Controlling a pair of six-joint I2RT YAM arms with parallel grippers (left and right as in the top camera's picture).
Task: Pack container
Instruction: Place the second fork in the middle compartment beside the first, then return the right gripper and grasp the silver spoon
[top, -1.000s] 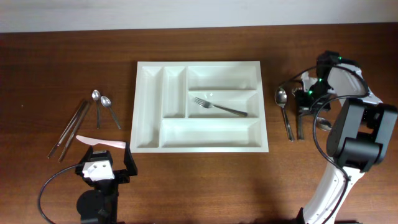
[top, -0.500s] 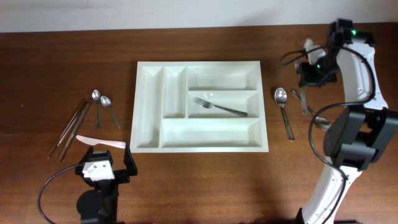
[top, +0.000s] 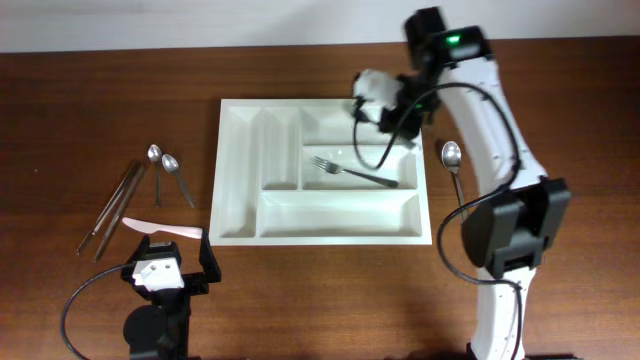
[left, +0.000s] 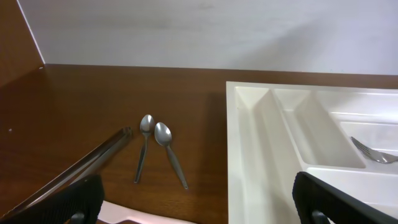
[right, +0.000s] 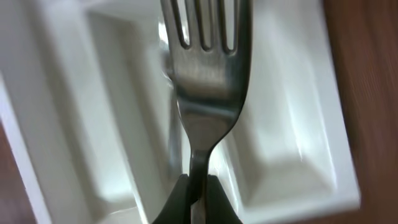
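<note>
My right gripper shifts to the left in the overhead view next and lowers toward the container's middle long section (top: 356, 169) (right: 159, 112), where one metal fork already lies.
The white five-compartment container (top: 340, 215) lies at the table's centre. One metal fork (top: 352, 172) lies in its middle long compartment. My right gripper (top: 385, 112) hovers over the container's upper right part. In the right wrist view it (right: 196, 199) is shut on the handle of a second metal fork (right: 208, 81), tines pointing away, above the container's compartments (right: 292, 124). My left gripper (top: 165, 268) rests near the front left edge, open and empty (left: 199, 208). The container's left side (left: 249, 143) shows in the left wrist view.
Left of the container lie two small spoons (top: 165, 170), also seen in the left wrist view (left: 158, 146), long thin metal utensils (top: 110, 205) and a pale pink plastic knife (top: 160, 230). One spoon (top: 455, 165) lies right of the container.
My right arm has swung left from the cutlery at the right side of the table to over the container, carrying a fork. The left arm has not moved.
</note>
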